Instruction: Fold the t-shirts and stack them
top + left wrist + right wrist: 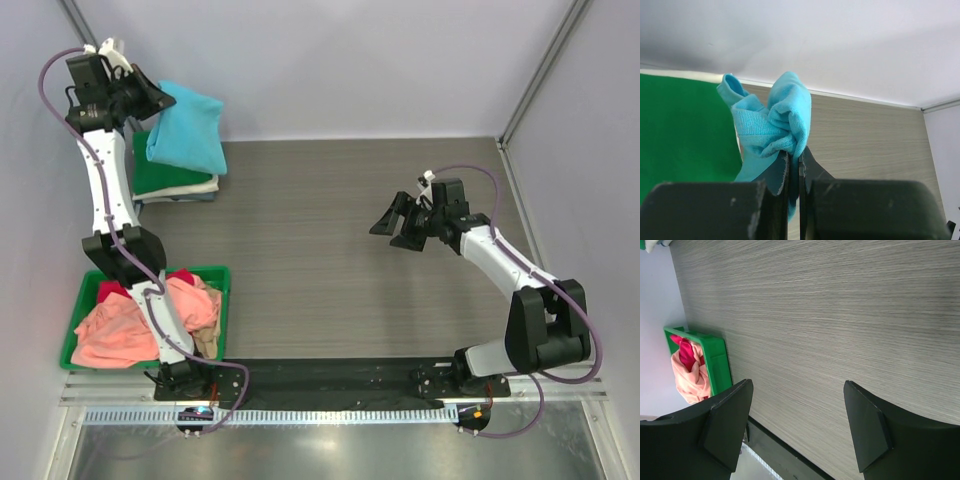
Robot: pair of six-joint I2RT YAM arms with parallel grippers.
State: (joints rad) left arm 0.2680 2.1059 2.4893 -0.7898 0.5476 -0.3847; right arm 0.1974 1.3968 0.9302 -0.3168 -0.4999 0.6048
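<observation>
The blue shirt hangs past the green shirt, so the left gripper should go down toward the stack's far edge [687, 76] and shift to the left in the top view.
A folded sky-blue t-shirt [190, 128] hangs over a stack at the back left, where a green t-shirt [165, 180] lies on a cream one [185, 190]. My left gripper [158, 97] is shut on the blue shirt's edge and holds it above the stack. In the left wrist view the bunched blue cloth [775, 125] is pinched between the closed fingers [782, 177], beside the green shirt [685, 135]. My right gripper [397, 228] hovers open over the bare table, right of centre, nothing between its fingers [727, 422]. Salmon-pink [120, 330], red [180, 278] and tan [205, 335] shirts lie crumpled in the bin.
A green plastic bin [220, 275] sits at the front left beside the left arm's base, also seen in the right wrist view as a green bin [717, 357]. Walls close the table at the back and on both sides. A black base rail [330, 375] runs along the near edge.
</observation>
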